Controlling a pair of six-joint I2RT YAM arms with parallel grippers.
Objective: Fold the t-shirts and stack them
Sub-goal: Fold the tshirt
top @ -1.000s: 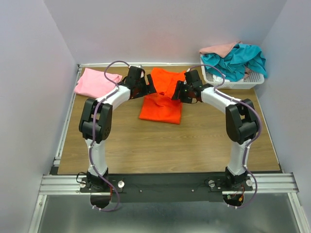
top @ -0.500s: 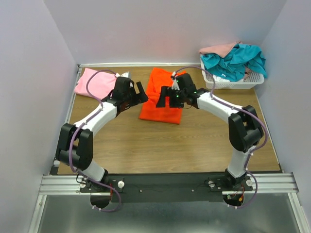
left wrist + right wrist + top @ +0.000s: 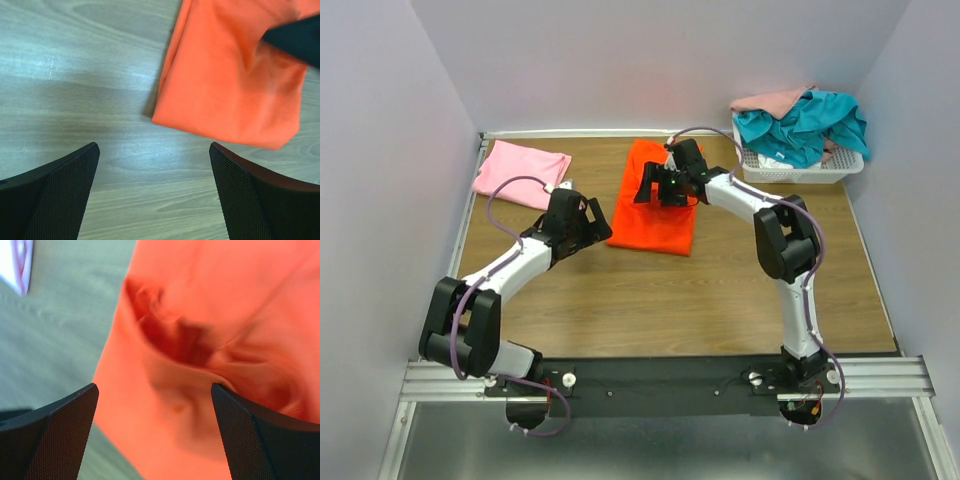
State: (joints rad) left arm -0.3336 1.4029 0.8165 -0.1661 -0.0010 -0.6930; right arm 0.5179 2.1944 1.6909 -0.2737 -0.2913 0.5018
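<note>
Next, my left gripper comes down toward the right in the top view and closes on the orange t-shirt's near corner [image 3: 612, 242] [image 3: 158, 118], since it lies uncovered beside the gripper.
The bright orange t-shirt [image 3: 655, 215] lies folded into a long strip at the table's middle back; it also shows in the left wrist view [image 3: 230, 85] and fills the right wrist view [image 3: 210, 340]. My right gripper [image 3: 658, 190] is open, low over the shirt's upper half, holding nothing. My left gripper [image 3: 588, 215] is open and empty over bare wood just left of the shirt's near corner. A folded light pink t-shirt [image 3: 520, 170] lies at the back left. Teal [image 3: 805, 125] and peach-pink [image 3: 775, 100] t-shirts are heaped in the basket.
A white mesh basket [image 3: 800, 170] stands at the back right corner. Grey walls close the table on three sides. The right gripper's black finger shows at the top right of the left wrist view [image 3: 295, 42].
My left arm has drawn back toward the near left, away from the shirt. My right gripper has moved left and farther back over the orange shirt, which now lies flatter.
</note>
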